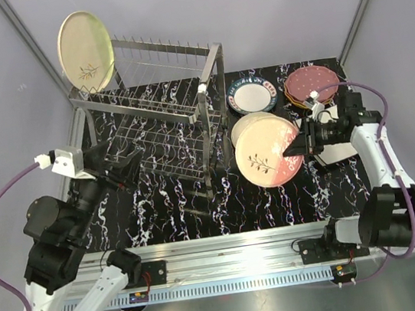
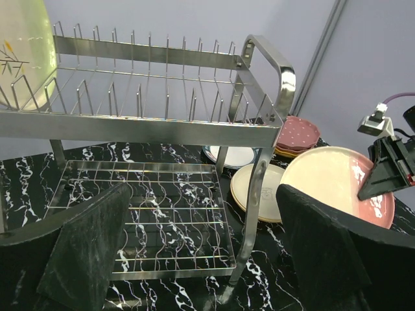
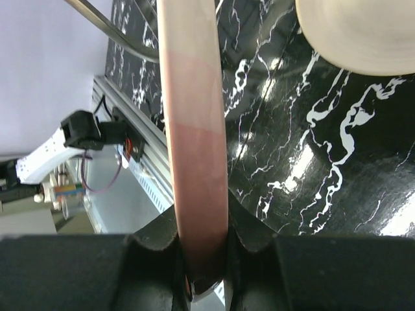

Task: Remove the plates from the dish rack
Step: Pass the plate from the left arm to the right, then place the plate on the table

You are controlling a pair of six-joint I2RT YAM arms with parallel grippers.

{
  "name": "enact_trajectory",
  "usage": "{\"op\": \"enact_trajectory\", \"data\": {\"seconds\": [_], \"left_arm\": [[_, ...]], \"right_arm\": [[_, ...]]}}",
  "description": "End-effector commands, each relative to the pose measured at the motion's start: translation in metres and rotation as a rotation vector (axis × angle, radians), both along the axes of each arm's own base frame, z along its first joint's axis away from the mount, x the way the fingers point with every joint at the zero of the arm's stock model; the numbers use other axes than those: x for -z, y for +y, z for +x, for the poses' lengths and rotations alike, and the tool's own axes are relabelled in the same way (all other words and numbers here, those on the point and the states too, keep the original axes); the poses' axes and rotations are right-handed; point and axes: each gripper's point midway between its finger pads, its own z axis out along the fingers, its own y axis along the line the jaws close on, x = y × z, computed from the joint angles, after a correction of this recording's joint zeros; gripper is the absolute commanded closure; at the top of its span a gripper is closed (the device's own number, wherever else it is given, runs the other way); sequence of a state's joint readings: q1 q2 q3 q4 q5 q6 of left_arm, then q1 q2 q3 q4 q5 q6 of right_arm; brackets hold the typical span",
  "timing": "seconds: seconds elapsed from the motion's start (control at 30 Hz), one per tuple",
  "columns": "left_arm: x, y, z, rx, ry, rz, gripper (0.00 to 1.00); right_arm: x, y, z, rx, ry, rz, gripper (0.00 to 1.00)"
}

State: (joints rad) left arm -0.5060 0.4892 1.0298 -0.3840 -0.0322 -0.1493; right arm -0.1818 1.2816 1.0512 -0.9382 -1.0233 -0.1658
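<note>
I should next release my right gripper's plate down and back, toward the rack's near leg, where the tabletop is clear of other plates.
The silver wire dish rack (image 1: 209,66) stands at the back left of the table. One cream round plate (image 1: 86,51) with a branch motif stands upright in its upper tier at the far left end (image 2: 23,55). My right gripper (image 1: 299,145) is shut on the right rim of a cream and pink plate (image 1: 264,159), which hangs tilted just right of the rack, over a cream plate (image 1: 249,122) lying flat. The wrist view shows that rim (image 3: 191,97) clamped edge-on between the fingers of the right gripper (image 3: 201,259). My left gripper (image 1: 122,166) stands open and empty in front of the rack's lower tier (image 2: 139,207).
A white plate with a dark patterned rim (image 1: 253,95) lies behind the cream one. A maroon dotted plate (image 1: 311,83) tops a stack at the back right. The rack's looped end handle (image 2: 275,65) and near leg (image 2: 249,233) stand between the two grippers.
</note>
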Motion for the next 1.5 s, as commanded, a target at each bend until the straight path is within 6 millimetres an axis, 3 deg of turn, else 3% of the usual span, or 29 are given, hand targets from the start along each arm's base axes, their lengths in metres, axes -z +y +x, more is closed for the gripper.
{"op": "enact_trajectory", "data": {"seconds": [0.0, 0.27, 0.4, 0.6, 1.1, 1.2, 1.47], "left_arm": [[0.003, 0.010, 0.001, -0.049, -0.007, 0.002, 0.01], [0.013, 0.013, -0.001, -0.062, 0.011, -0.024, 0.01], [0.015, 0.016, -0.003, -0.073, 0.016, -0.032, 0.01], [0.021, 0.020, -0.004, -0.088, 0.025, -0.031, 0.01], [0.025, 0.021, -0.004, -0.098, 0.029, -0.035, 0.01], [0.023, 0.023, -0.005, -0.101, 0.023, -0.040, 0.01], [0.024, 0.026, -0.008, -0.111, 0.016, -0.041, 0.01]], "right_arm": [[-0.019, 0.012, 0.007, -0.093, -0.090, 0.031, 1.00], [0.020, 0.037, 0.009, -0.248, 0.045, 0.034, 1.00], [0.040, 0.058, 0.002, -0.353, 0.098, 0.008, 1.00], [0.068, 0.071, -0.002, -0.411, 0.154, -0.030, 0.99], [0.096, 0.090, -0.008, -0.485, 0.262, -0.089, 0.93], [0.102, 0.089, -0.009, -0.480, 0.293, -0.093, 0.88], [0.107, 0.084, -0.010, -0.472, 0.304, -0.136, 0.60]]}}
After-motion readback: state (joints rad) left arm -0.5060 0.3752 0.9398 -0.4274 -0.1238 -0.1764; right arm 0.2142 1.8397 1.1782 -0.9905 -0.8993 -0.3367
